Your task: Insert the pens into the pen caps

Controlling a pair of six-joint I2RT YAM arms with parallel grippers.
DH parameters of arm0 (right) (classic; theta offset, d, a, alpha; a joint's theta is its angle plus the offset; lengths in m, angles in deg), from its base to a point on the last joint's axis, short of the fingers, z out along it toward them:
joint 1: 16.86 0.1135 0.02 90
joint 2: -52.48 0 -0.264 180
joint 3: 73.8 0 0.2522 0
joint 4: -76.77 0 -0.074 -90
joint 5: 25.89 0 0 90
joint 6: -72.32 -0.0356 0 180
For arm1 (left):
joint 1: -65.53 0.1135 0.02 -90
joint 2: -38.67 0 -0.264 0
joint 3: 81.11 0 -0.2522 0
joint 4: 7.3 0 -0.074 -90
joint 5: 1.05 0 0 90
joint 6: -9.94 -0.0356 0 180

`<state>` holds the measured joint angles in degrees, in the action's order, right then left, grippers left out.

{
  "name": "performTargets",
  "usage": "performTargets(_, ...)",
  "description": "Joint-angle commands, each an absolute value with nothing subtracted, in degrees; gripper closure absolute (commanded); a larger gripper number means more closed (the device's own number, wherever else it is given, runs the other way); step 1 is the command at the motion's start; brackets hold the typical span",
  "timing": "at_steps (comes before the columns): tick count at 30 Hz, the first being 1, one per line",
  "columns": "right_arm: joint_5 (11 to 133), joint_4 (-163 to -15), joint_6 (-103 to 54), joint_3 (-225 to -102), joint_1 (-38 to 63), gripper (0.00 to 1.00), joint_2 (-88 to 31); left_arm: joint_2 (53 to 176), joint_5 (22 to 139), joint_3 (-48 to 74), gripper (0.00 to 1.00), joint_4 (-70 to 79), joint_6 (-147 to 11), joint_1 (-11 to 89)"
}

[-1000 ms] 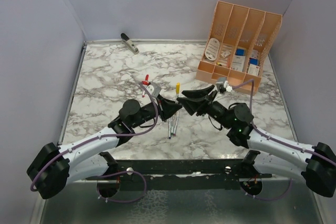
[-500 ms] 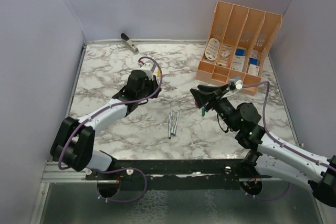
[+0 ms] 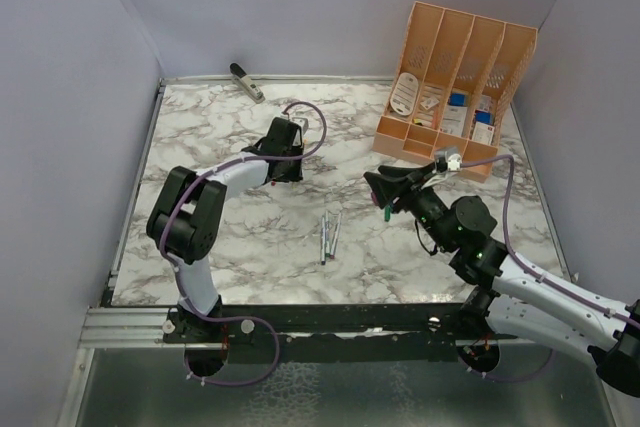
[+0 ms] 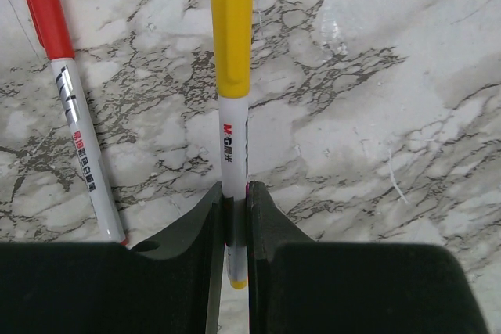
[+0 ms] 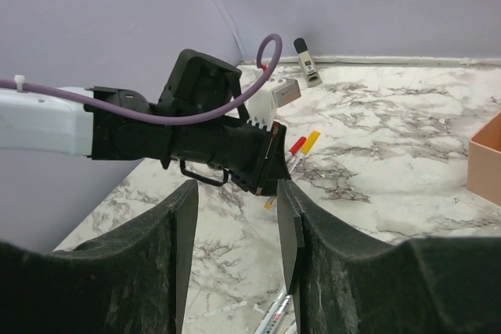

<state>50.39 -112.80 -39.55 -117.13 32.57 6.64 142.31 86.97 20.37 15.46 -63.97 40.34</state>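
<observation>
The left gripper lowers next, edging toward the red-capped pen, and releases the body of the white pen on the bare marble beside it, clear below my fingers.
My left gripper [image 3: 284, 162] is at the back left of the marble table, shut on a white pen with a long yellow cap [image 4: 232, 44]. The jaws grip its barrel near the tail, low over the table. A red-capped pen [image 4: 59, 60] lies just left of it. Both also show in the right wrist view, the yellow pen [image 5: 308, 143] and the red pen [image 5: 297, 145], beyond the left gripper [image 5: 266, 168]. My right gripper [image 3: 378, 192] is open and empty [image 5: 236, 189], raised right of centre. A small green piece [image 3: 386, 213] shows just under it. Two uncapped pens [image 3: 328, 235] lie side by side mid-table.
An orange desk organiser [image 3: 455, 77] with small items stands at the back right. A grey stapler-like tool [image 3: 246, 82] lies at the back wall, also in the right wrist view [image 5: 307, 60]. Purple walls close in the table.
The two grippers were together at the centre. The left arm has swung back and left with the yellow-capped pen to beside the red one. The right gripper has drawn back right.
</observation>
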Motion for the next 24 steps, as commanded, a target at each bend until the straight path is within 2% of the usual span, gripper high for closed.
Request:
performTargets(1,49.64,-111.32,-40.57,-116.33,32.79,0.56,7.46,145.16,89.80,17.49,1.00,17.53,-64.96,41.13)
performTargets(14,50.32,-111.35,-41.10,-115.68,32.80,0.56,7.13,152.78,91.71,13.62,1.00,19.07,-63.87,42.15)
performTargets(20,49.49,-111.37,-40.95,-115.38,32.80,0.57,7.56,153.17,92.98,13.61,0.85,19.39,-63.18,42.13)
performTargets(24,49.42,-111.72,-41.01,-115.12,32.80,0.57,7.95,152.78,93.97,13.63,0.79,20.19,-63.10,42.15)
